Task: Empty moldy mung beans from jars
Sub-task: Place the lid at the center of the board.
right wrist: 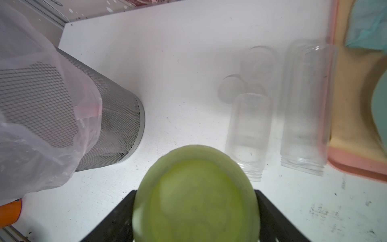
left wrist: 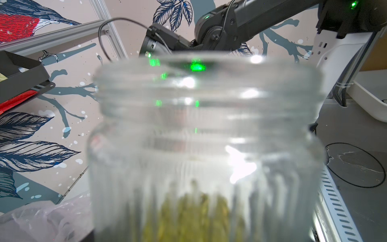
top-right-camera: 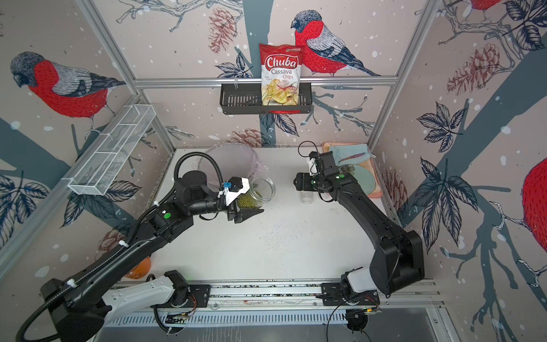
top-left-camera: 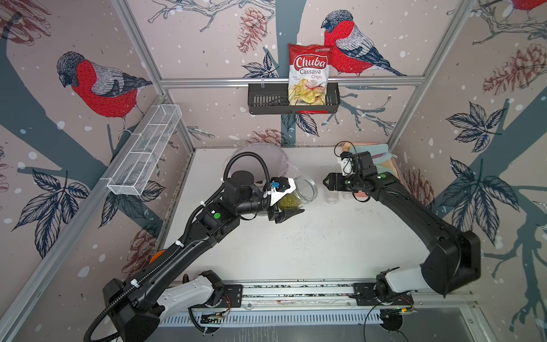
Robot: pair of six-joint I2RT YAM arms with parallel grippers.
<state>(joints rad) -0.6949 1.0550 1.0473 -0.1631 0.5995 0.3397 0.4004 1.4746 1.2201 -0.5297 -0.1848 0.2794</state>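
Note:
The pale green lid (right wrist: 195, 201) goes toward the bin and down next; my right gripper releases it on the bare tabletop between the bin and the short jar.
My left gripper (top-left-camera: 284, 207) (top-right-camera: 246, 207) is shut on the wider glass jar (top-left-camera: 303, 191) (top-right-camera: 262, 189) (left wrist: 205, 125). The jar is lifted off the table, lidless and tilted, beside the lined bin, with its mouth toward the right arm. Olive-green mung beans (top-left-camera: 285, 202) (top-right-camera: 250, 200) (left wrist: 194, 213) lie at its bottom end. My right gripper (top-left-camera: 327, 182) (right wrist: 195, 194) is shut on the pale green lid (right wrist: 195, 201). Below it lie a short clear jar (right wrist: 249, 134) and a tall narrow tube (right wrist: 305, 109), both open and with nothing visible inside.
The mesh bin lined with a pinkish bag (top-left-camera: 260, 157) (right wrist: 109, 125) stands at the back left. Two clear lids (right wrist: 231, 88) lie behind the jars. A pink tray (top-right-camera: 376, 194) with a teal cloth sits at the back right. Black specks dot the white table (top-left-camera: 310, 242).

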